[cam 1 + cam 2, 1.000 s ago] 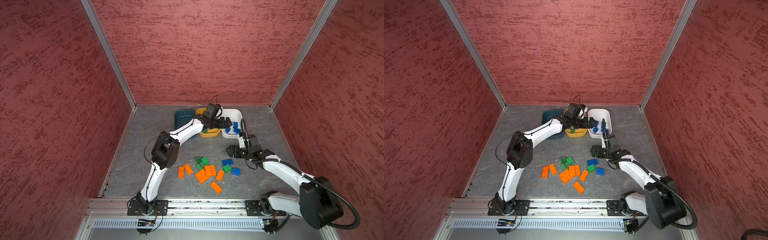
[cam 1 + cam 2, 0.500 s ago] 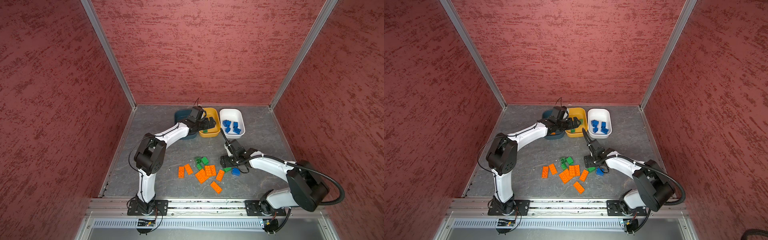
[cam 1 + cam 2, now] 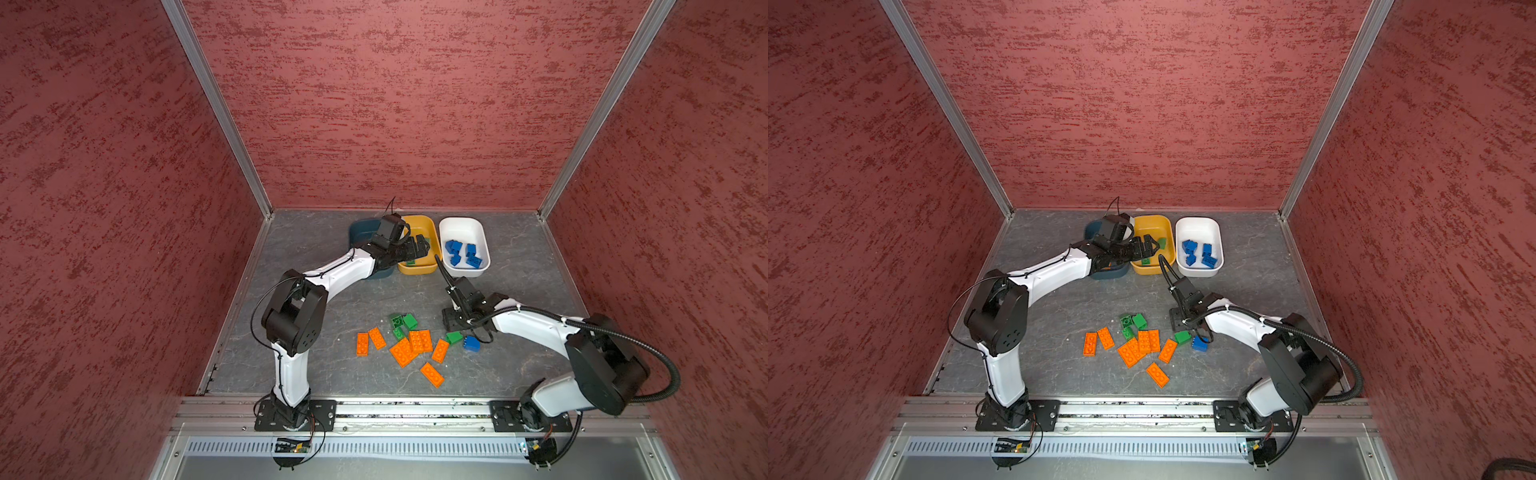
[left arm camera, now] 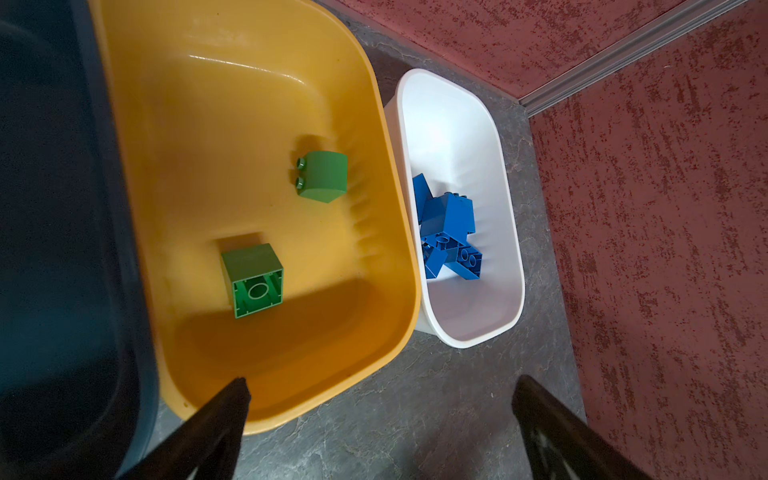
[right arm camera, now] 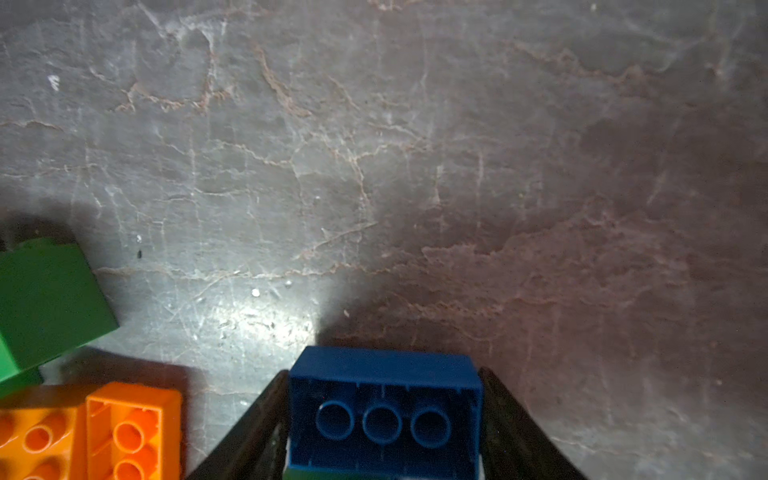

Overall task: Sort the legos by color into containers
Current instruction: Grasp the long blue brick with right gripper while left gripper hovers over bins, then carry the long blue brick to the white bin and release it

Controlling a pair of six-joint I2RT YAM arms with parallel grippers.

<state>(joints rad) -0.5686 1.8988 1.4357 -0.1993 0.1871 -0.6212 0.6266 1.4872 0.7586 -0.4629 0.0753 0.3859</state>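
Observation:
My right gripper will next lift the brick, carry it outward and release it over the white container's near end (image 3: 463, 267), as the white container with blue blocks is outward of the gripper.
My right gripper (image 5: 383, 374) is shut on a blue lego brick (image 5: 384, 411) lying hollow side toward the camera, with a finger against each short side. In both top views this gripper (image 3: 453, 322) sits low at the right edge of the loose pile and hides that brick. The pile holds several orange plates (image 3: 409, 347), green blocks (image 3: 403, 322) and one more blue block (image 3: 471, 344). My left gripper (image 4: 382, 382) is open and empty beside the near end of the yellow container (image 4: 208, 124), which holds two green blocks (image 4: 322, 176). The white container (image 4: 453, 124) holds several blue blocks (image 4: 449, 232).
The dark teal container (image 3: 361, 232) stands left of the yellow one, partly under my left arm. A green block (image 5: 45, 303) and orange plates (image 5: 129, 428) lie close beside the held brick. Red walls close in the grey floor on three sides.
My right gripper swung in from the right, dropped onto the blue brick at the pile's edge and closed on it. My left gripper drew back from the white container toward the yellow one.

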